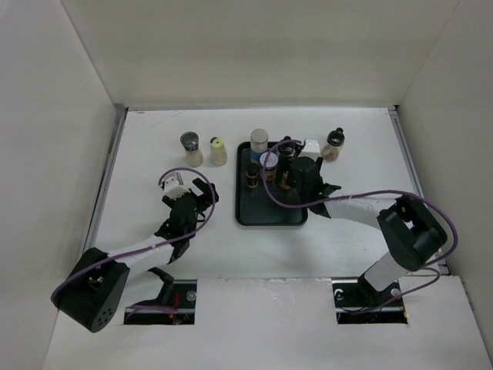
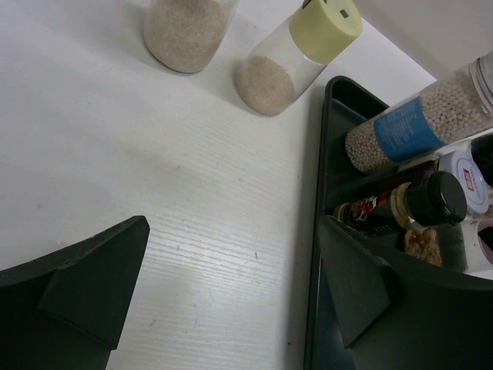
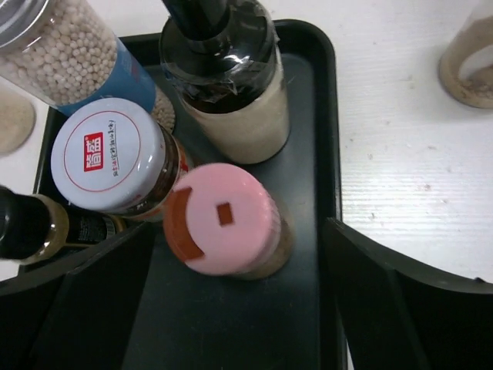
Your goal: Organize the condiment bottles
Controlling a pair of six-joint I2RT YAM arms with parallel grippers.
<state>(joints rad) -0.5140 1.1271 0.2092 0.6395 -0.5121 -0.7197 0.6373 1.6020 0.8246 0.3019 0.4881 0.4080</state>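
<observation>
The yellow-capped bottle still stands off the tray (image 1: 269, 212), and its cap is outward of my fingertips. My left gripper should move outward next and close around the yellow cap (image 1: 217, 142).
Several condiment bottles stand on the black tray (image 1: 269, 212): a grey-capped peppercorn bottle (image 1: 259, 139), a white-capped jar (image 1: 269, 160), a small black-capped bottle (image 1: 251, 176) and a dark bottle (image 1: 289, 146). In the right wrist view a pink-capped bottle (image 3: 223, 218) stands between the fingers of my right gripper (image 3: 237, 231), which is open and not touching it. My right gripper (image 1: 296, 176) hangs over the tray. My left gripper (image 1: 202, 191) is open and empty over the table, left of the tray. A grey-capped jar (image 1: 190, 148), a yellow-capped bottle (image 1: 219, 150) and a black-capped jar (image 1: 333, 144) stand off the tray.
The left wrist view shows the tray's left rim (image 2: 320, 193) just inside the right finger (image 2: 362, 277), with the yellow-capped bottle (image 2: 293, 54) and the jar (image 2: 185, 31) beyond. White walls enclose the table on three sides.
</observation>
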